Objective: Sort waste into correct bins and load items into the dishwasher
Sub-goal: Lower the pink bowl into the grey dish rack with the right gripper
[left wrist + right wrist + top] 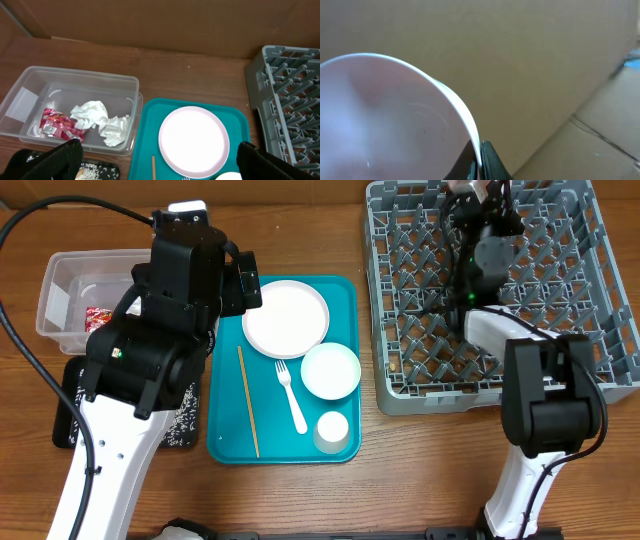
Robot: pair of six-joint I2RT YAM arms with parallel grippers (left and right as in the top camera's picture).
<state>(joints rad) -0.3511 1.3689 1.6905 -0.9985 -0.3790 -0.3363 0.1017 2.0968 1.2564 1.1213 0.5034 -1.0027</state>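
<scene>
I will next move my right gripper to the left in the overhead view and down into the rack's far corner [408, 218] to release the bowl, because the slots there are empty.
My left gripper [159, 146] is open, its black fingers [50, 160] spread wide above the far left part of the teal tray. Below it lie a round white plate [194, 141] and a thin wooden stick [153, 167]. On the tray the overhead view also shows a bowl [330, 370], a small cup [332, 430] and a plastic fork [292, 398]. The clear tub [30, 82] holds a red wrapper [60, 125] and crumpled napkins [100, 120]. My right gripper [480, 160] is shut on the rim of a white bowl [385, 120], up over the far side of the grey dish rack [560, 290].
A black tray [100, 171] with white grains lies in front of the clear tub, mostly under my left arm [150, 350]. The teal tray [225, 410] sits between the tub and the rack. Brown cardboard fills the background of the right wrist view.
</scene>
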